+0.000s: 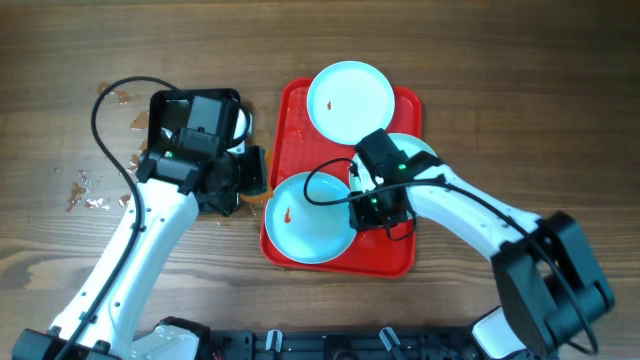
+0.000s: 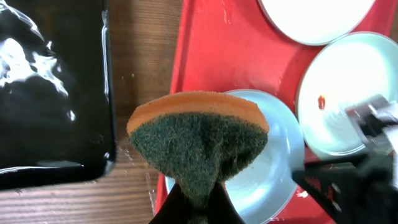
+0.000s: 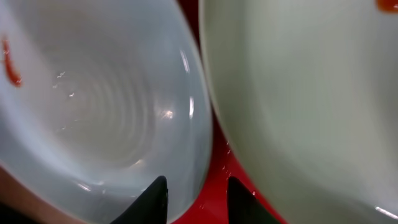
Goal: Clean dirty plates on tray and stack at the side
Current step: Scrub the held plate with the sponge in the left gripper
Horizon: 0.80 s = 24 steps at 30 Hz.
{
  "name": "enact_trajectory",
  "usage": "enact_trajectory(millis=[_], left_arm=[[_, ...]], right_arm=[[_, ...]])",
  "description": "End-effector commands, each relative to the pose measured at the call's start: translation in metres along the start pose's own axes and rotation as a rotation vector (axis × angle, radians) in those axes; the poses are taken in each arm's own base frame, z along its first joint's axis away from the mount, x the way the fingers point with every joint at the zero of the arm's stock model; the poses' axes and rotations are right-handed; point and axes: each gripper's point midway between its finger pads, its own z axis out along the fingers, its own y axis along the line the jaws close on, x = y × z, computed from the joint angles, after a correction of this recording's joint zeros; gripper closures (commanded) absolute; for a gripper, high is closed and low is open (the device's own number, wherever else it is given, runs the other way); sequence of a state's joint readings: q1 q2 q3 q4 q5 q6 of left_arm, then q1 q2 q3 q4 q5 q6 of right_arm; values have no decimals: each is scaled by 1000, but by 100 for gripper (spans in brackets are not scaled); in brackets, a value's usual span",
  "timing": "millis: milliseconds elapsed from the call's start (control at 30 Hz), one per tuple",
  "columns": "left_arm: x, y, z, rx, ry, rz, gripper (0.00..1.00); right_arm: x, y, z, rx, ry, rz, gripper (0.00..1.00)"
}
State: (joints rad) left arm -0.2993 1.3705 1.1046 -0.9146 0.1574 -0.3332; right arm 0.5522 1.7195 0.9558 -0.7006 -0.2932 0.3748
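My left gripper wipes the front plate at its reddish stain next, then carries the sponge (image 2: 199, 140) over the black tray (image 2: 53, 96), lowers it and releases it.
Three pale-blue plates lie on the red tray (image 1: 285, 110): a far plate (image 1: 349, 100), a right plate (image 1: 418, 148) mostly under my right arm, and a front plate (image 1: 305, 220) with a reddish stain. My right gripper (image 1: 358, 208) is low over the tray, open, with the front plate's rim (image 3: 193, 124) between its fingers (image 3: 196, 199); the right plate (image 3: 311, 93) lies beside it. My left gripper (image 2: 199, 202) is shut on an orange-and-green sponge (image 2: 199, 140) at the tray's left edge (image 1: 252, 182), above the front plate (image 2: 264, 168).
A black tray (image 1: 160, 110) with a wet sheen sits left of the red tray, also in the left wrist view (image 2: 50, 93). Small scraps and wet marks lie on the wooden table at far left (image 1: 92, 195). The right arm's cable loops over the front plate.
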Motion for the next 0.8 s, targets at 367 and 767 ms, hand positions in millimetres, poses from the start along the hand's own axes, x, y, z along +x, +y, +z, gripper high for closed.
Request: enact_trajectory(millis=[367,767], left_arm=[[68,-41,79,170,106,59,96],[106,14,173,-177,235,40,96]], right_arm=[[1,-17,20,75,21,80,90],[0,-17,20,75,19,81,90]])
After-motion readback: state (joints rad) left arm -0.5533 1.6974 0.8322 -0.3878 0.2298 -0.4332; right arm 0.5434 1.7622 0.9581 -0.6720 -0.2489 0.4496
